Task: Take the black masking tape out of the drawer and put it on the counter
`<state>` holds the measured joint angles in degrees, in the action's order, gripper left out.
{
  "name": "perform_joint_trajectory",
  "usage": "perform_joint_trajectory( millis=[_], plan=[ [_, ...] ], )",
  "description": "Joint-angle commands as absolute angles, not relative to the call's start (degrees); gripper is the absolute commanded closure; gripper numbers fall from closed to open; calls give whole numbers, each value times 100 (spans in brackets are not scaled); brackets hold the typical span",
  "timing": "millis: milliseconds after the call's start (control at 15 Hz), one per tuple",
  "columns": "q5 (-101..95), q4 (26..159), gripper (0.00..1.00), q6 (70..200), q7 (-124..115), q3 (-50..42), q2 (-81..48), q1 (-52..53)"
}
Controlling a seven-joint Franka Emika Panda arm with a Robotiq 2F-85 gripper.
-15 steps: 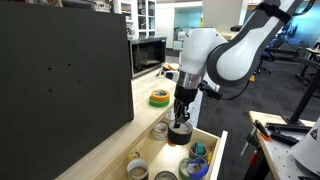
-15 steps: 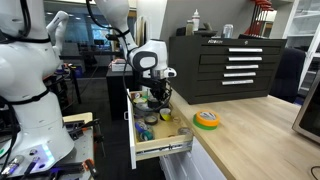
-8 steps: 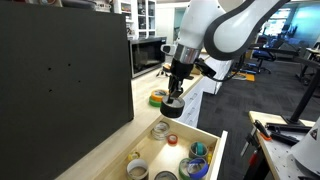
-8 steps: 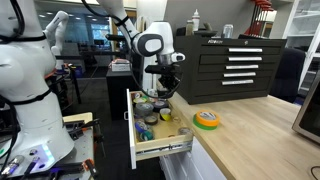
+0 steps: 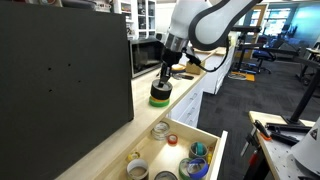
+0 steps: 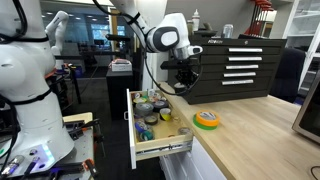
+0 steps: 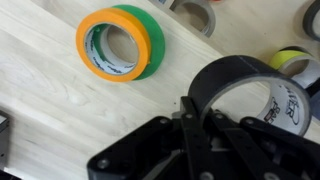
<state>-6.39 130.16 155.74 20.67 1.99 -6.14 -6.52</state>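
Note:
I should lower the black masking tape with my gripper, away from my base, onto the bare counter (image 5: 143, 112) (image 7: 127, 114) beside the orange-and-green roll.
My gripper (image 5: 162, 82) is shut on the black masking tape (image 5: 160, 88) and holds it in the air over the counter (image 5: 105, 140), off to the side of the orange-and-green roll (image 5: 159, 99). In an exterior view the gripper (image 6: 185, 80) with the tape (image 6: 185, 87) hangs beyond the open drawer (image 6: 160, 152), short of the orange-and-green roll (image 6: 206, 119). In the wrist view one finger (image 7: 192, 108) sits inside the black tape (image 7: 222, 72), over the counter (image 7: 50, 100) and next to the orange-and-green roll (image 7: 125, 42). The drawer (image 5: 212, 150) stands open.
Several other tape rolls lie in the drawer (image 5: 196, 150). A large black cabinet (image 5: 60, 70) stands on the counter, with a microwave (image 5: 148, 55) behind it. A black tool chest (image 6: 235, 62) sits at the counter's far side.
My gripper has lifted the black tape up out of the drawer and carried it over the counter, towards the orange-and-green roll.

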Motion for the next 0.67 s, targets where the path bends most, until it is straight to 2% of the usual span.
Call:
perform_joint_trajectory(
  millis=[0,600],
  plan=[
    [-826,12180,96,15238,1734,-50,-1256,-535],
    [-518,10849,96,14724,1838,-65,-2406,-666]
  ],
)
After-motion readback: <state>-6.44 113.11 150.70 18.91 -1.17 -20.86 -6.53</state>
